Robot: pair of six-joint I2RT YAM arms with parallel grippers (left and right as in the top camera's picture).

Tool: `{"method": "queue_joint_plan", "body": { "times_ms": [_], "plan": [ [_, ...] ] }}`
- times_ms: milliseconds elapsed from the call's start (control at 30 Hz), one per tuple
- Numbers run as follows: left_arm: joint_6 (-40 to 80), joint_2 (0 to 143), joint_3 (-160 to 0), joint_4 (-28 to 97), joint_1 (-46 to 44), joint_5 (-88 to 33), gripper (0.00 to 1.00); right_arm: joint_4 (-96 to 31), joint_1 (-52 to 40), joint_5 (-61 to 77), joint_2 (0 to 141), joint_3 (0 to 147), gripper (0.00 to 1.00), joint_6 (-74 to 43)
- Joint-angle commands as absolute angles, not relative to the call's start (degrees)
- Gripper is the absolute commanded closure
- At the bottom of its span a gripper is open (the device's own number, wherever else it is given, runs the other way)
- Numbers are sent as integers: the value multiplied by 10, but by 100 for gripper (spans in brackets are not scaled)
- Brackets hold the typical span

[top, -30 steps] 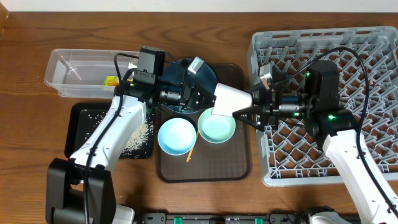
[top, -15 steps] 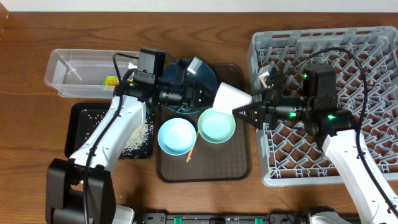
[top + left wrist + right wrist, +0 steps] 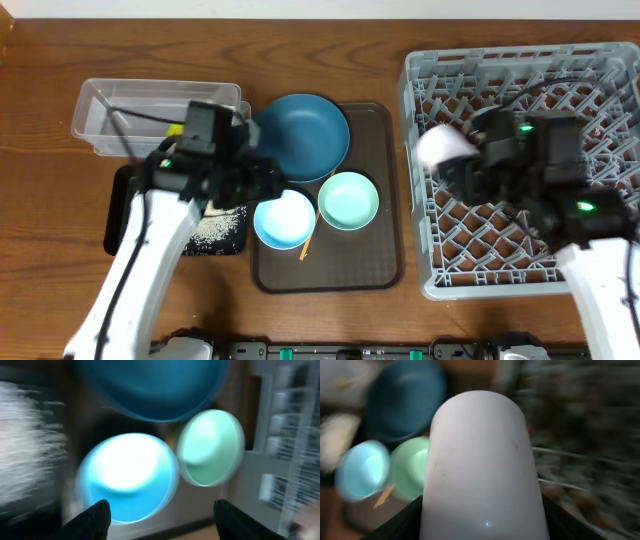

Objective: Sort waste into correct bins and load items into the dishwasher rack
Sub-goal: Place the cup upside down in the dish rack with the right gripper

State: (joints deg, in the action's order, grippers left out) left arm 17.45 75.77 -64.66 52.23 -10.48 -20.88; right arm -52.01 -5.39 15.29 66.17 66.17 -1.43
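Note:
My right gripper carries the cup across the grey rack and back next, since the rack looks empty. Then it lowers the cup onto the rack's near corner away from the brown tray.
My right gripper (image 3: pixel 452 160) is shut on the small white cup (image 3: pixel 438 147), holding it over the left side of the grey dishwasher rack (image 3: pixel 500 70). In the right wrist view the cup (image 3: pixel 482 460) fills the gap between my dark fingers (image 3: pixel 402 522). My left gripper (image 3: pixel 264 182) is open and empty, just above the white-blue bowl (image 3: pixel 283 218), which shows close up in the left wrist view as the bowl (image 3: pixel 127 477). The mint-green bowl (image 3: pixel 348 200), dark-blue plate (image 3: pixel 300 135) and wooden stick (image 3: pixel 311 240) lie on the brown tray (image 3: pixel 330 270).
The clear tub (image 3: pixel 130 105) at the back left holds a yellow-green wrapper (image 3: pixel 178 130). The black tray (image 3: pixel 125 225) in front of it carries loose rice (image 3: pixel 218 228), partly under my left arm. Both wrist views are motion-blurred.
The cup has passed from my left gripper to my right. My left gripper opened and drew back left over the white-blue bowl. The right one carried the cup right, over the rack.

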Motion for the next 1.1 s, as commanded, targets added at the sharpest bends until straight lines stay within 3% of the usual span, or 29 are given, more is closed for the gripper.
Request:
{"method": "queue_joint_plan", "body": {
  "times_ms": [0, 333, 567, 1067],
  "plan": [
    [161, 727, -649, 538, -102, -72, 30, -552, -8, -18, 657, 693, 70, -72],
    [161, 712, -649, 540, -102, -70, 28, -642, 178, -57, 700, 741, 73, -96],
    [161, 712, -649, 540, -103, -70, 27, -700, 286, -58, 797, 818, 69, -97],
    [161, 712, -649, 540, -103, -70, 27, -727, 368, -36, 919, 805, 71, -105]
  ]
}}
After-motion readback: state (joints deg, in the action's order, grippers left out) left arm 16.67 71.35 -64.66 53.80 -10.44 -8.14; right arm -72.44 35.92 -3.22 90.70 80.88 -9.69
